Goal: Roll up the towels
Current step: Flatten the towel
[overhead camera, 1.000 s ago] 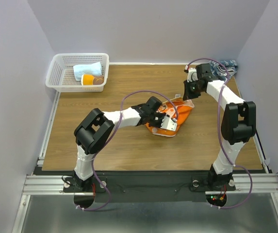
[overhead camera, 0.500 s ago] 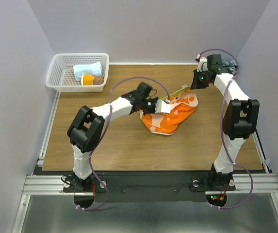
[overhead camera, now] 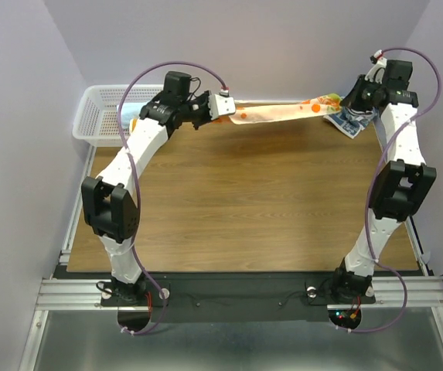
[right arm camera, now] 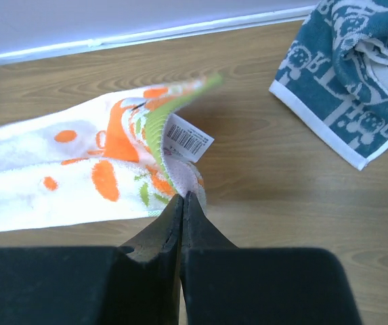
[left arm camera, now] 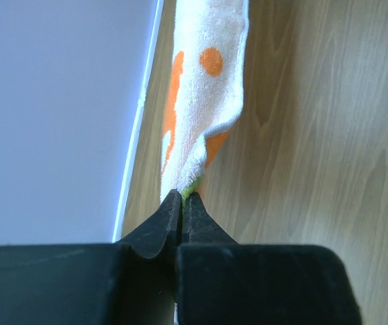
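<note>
The towel's stretched end will be pulled back and down by my left gripper next, and then let go on the clear wooden tabletop.
The white towel with orange prints and a green edge [overhead camera: 279, 113] hangs stretched above the far edge of the table between both arms. My left gripper [overhead camera: 233, 114] is shut on its left end [left arm camera: 187, 186], pinching the green edge. My right gripper [overhead camera: 337, 105] is shut on the right end [right arm camera: 183, 183], beside a barcode tag [right arm camera: 188, 139]. The dark-blue-and-white towel [right arm camera: 349, 74] lies crumpled on the table at the far right corner [overhead camera: 358, 117], just beyond the right gripper.
A white mesh basket [overhead camera: 97, 116] stands at the far left corner, partly hidden behind the left arm. The grey back wall rises right behind the stretched towel. Wooden tabletop [overhead camera: 252, 201] spreads below.
Both arms rose and swung apart toward the back of the table. The orange-print towel went from a crumpled heap at mid-table to a taut strip held in the air.
</note>
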